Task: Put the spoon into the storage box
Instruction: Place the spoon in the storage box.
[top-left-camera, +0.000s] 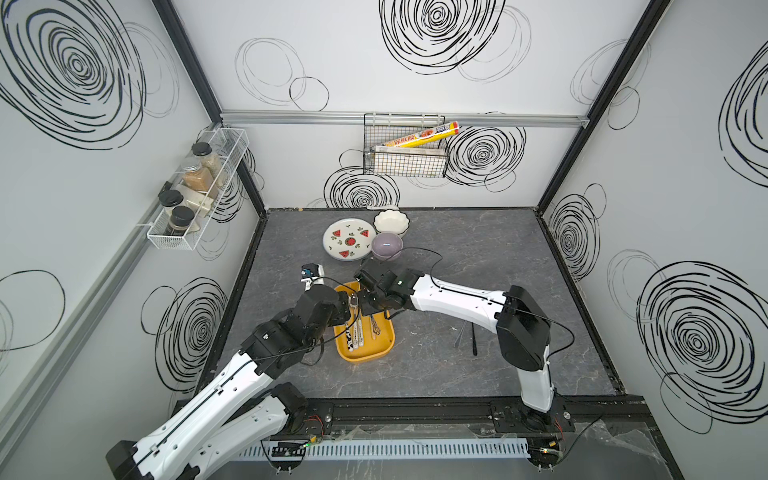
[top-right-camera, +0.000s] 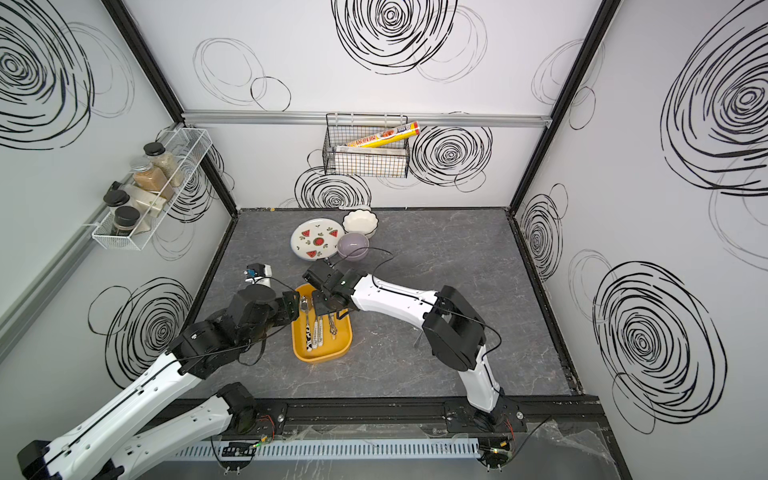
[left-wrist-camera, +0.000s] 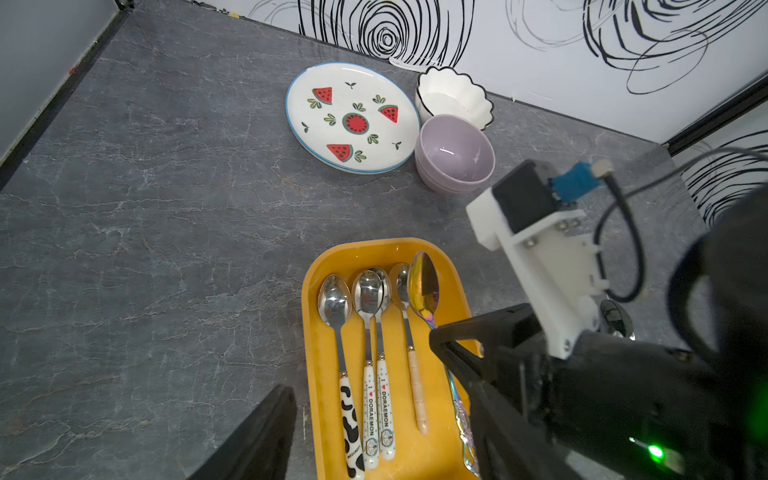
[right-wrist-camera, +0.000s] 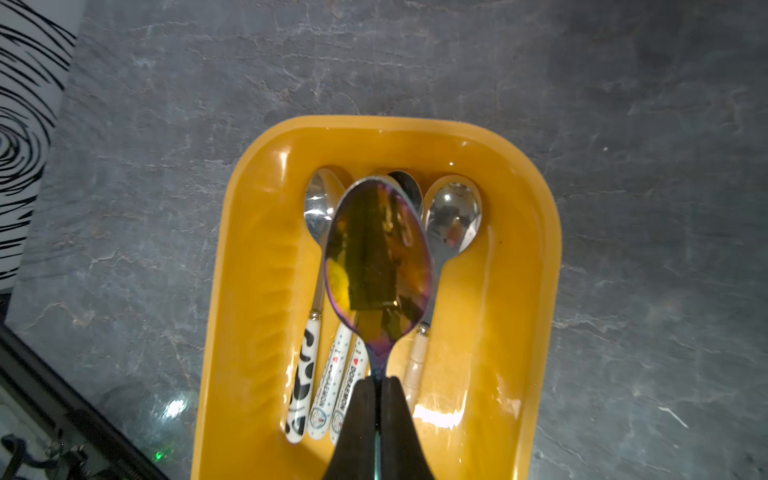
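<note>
I should next move my right gripper down toward the row of spoons below and let go of the spoon's handle, because the iridescent spoon (right-wrist-camera: 376, 249) still hangs above the others.
The mustard-yellow storage box (right-wrist-camera: 540, 249) lies on the grey table, seen in both top views (top-left-camera: 365, 353) (top-right-camera: 324, 353). Several spoons with patterned handles (left-wrist-camera: 365, 316) lie side by side in it. My right gripper (right-wrist-camera: 379, 380) is shut on the handle of an iridescent spoon (right-wrist-camera: 376, 249), holding it just above the others with its bowl toward the box's far end (left-wrist-camera: 424, 286). My left gripper (left-wrist-camera: 374, 386) hangs open at the box's left side, holding nothing; one finger (left-wrist-camera: 270, 432) is over the table outside the rim.
Behind the box stand a watermelon-print plate (top-left-camera: 349, 239), a white scalloped bowl (top-left-camera: 390, 222) and a lilac bowl (top-left-camera: 386, 246). Spoons (top-left-camera: 467, 336) lie on the table under the right arm. A spice rack (top-left-camera: 195, 195) and a wire basket (top-left-camera: 405, 149) hang on the walls.
</note>
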